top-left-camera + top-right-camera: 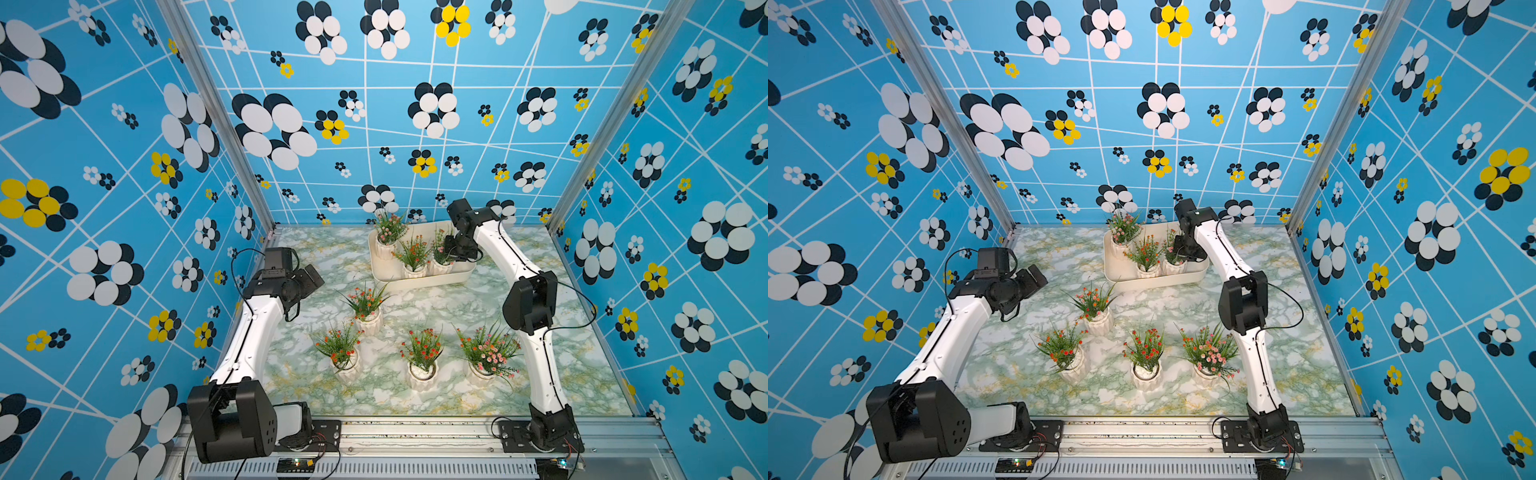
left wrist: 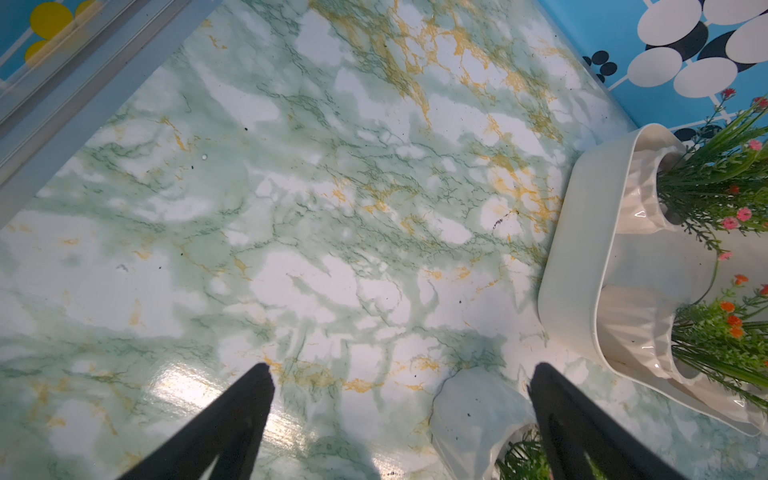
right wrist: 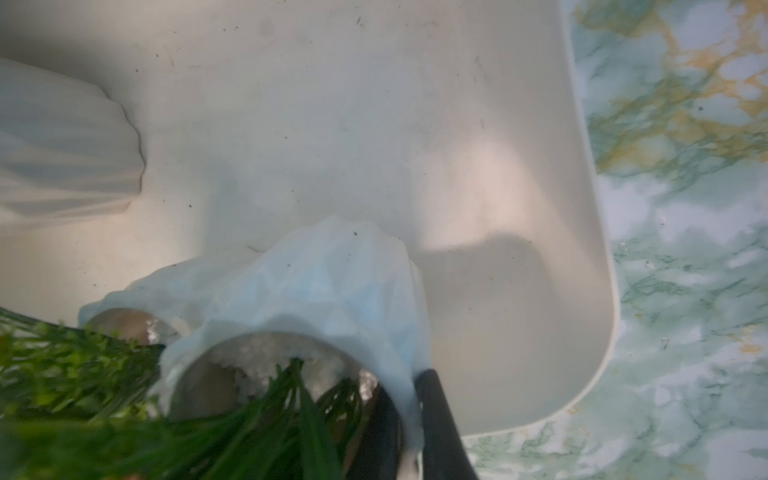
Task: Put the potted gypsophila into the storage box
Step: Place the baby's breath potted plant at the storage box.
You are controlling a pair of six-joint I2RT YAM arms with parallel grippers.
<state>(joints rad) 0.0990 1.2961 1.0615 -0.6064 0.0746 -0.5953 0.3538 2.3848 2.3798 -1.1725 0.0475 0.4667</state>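
Observation:
My right gripper will next move down gently toward the box bottom (image 1: 437,271) beside the neighbouring potted plant and let go of the white pot's rim there, because the white pot is already inside the box.
The cream-white storage box (image 1: 419,284) (image 1: 1154,284) stands at the back of the marble table. My right gripper (image 1: 451,255) (image 1: 1183,255) reaches down into it. In the right wrist view that gripper (image 3: 409,390) is shut on the rim of a white faceted pot of gypsophila (image 3: 332,291), one finger inside the pot and one outside. The pot (image 1: 441,266) stands on the box floor (image 3: 374,124) near the right end. My left gripper (image 1: 313,276) (image 1: 1038,278) (image 2: 401,368) hangs open and empty over the table's left side.
Two more potted plants (image 1: 386,245) (image 1: 414,270) stand in the box. Several others (image 1: 368,320) (image 1: 345,365) (image 1: 422,374) (image 1: 484,370) stand on the table in front; one pot (image 2: 478,415) lies close beside a left finger. Patterned walls close three sides.

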